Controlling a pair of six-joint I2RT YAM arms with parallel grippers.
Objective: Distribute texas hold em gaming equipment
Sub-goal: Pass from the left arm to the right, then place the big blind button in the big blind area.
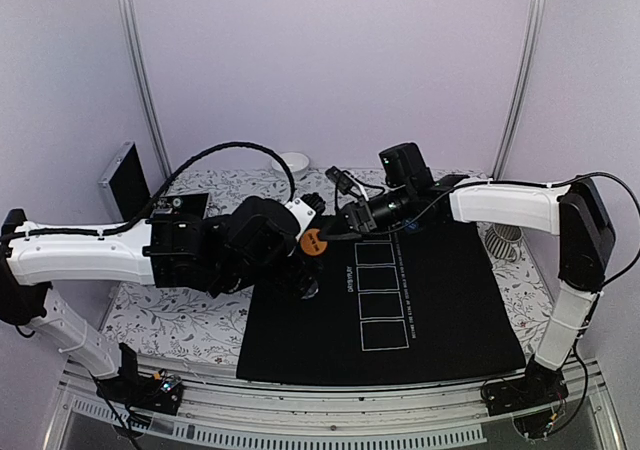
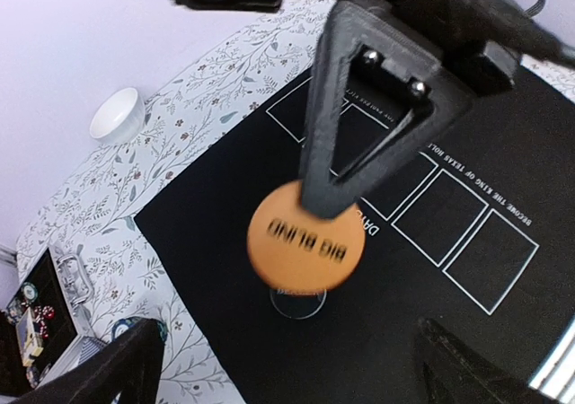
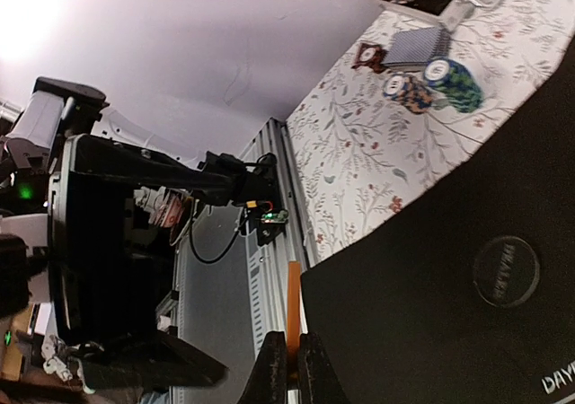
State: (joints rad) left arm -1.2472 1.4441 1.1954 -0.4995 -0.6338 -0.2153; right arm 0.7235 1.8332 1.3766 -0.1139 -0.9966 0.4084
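Observation:
The disc should come down next, as my right gripper draws back to release it on the bare mat past the nearest white rectangle, which is below and back from it.
An orange button disc (image 2: 305,235) marked BIG BLIND hangs above the black mat (image 2: 225,332), and my right gripper (image 3: 288,341) is shut on its edge. In the right wrist view the disc (image 3: 293,296) shows edge-on between the fingers. A dark button disc (image 2: 297,302) lies flat on the mat just below it, also visible in the right wrist view (image 3: 506,271). My left gripper (image 2: 292,368) stands open just left of the orange disc, its fingers (image 2: 135,359) wide apart with nothing between them. From above, the orange disc (image 1: 314,242) sits between both grippers.
Striped chip stacks (image 3: 454,72) and a deck of cards (image 3: 416,47) sit on the floral cloth left of the mat. A white bowl (image 2: 118,114) stands at the back. An open case (image 2: 40,301) holds more pieces at the far left. White rectangles (image 1: 378,295) mark the mat.

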